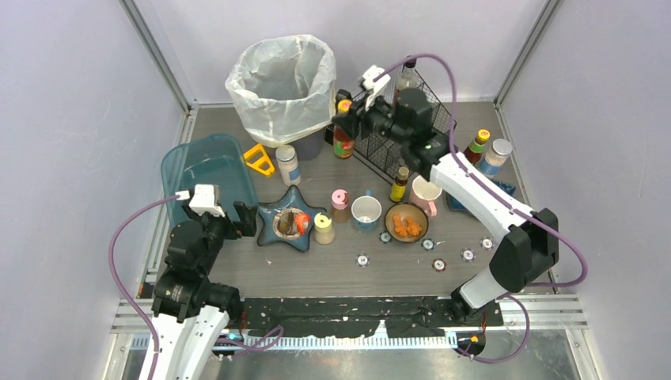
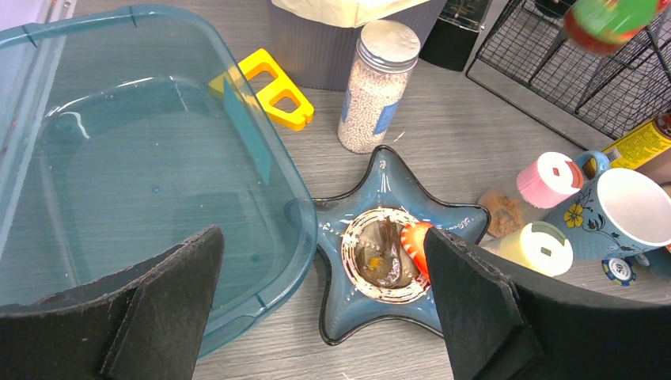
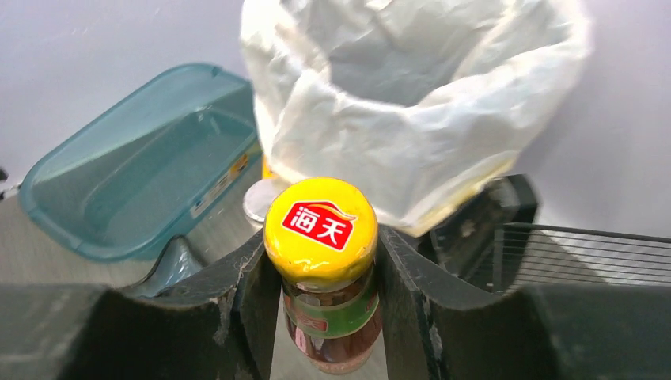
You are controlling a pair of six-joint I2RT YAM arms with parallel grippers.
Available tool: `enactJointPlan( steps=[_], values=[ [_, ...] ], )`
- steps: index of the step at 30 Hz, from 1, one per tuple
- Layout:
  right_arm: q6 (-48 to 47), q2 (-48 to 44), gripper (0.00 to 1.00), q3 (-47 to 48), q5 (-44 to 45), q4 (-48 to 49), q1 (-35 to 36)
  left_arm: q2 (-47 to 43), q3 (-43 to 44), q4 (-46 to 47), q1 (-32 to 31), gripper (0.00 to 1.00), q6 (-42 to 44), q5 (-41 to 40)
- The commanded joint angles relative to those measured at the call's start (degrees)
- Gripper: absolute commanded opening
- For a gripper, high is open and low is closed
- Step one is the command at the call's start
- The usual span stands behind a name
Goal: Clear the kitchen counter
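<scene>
My right gripper carries the sauce jar up and outward over the wire rack next, then down beside that bottle (image 3: 605, 260) already in it.
The kitchen counter (image 1: 316, 273) is dark grey wood-grain. My right gripper (image 1: 346, 120) is shut on a brown sauce jar with a yellow lid (image 1: 343, 136). It grips the jar just below the lid (image 3: 320, 226) and holds it upright between the bagged bin and the wire rack's left corner. My left gripper (image 1: 241, 222) is open and empty. It hangs low over the gap between the teal tub (image 2: 119, 174) and the blue star-shaped dish (image 2: 372, 194), which holds food scraps.
A bin with a white bag (image 1: 281, 79) and a black wire rack (image 1: 411, 134) stand at the back. A yellow tool (image 1: 259, 160), a bead jar (image 1: 288, 165), small jars (image 1: 340, 204), a floral mug (image 1: 366, 212), a food bowl (image 1: 406, 222), a pink mug (image 1: 427, 194), bottles (image 1: 477, 146) and chips (image 1: 362, 259) are also here.
</scene>
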Motion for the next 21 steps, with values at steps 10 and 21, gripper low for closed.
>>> enactJointPlan(
  steps=[10, 21],
  values=[
    [1.84, 1.01, 0.05, 17.63, 0.37, 2.79, -15.18, 1.18, 2.35, 0.36, 0.06, 0.99, 0.19, 0.41],
    [2.87, 15.86, 0.05, 31.68, -0.18, 3.99, -20.76, 3.47, 2.71, 0.26, 0.9, 0.99, 0.44, 0.84]
  ],
)
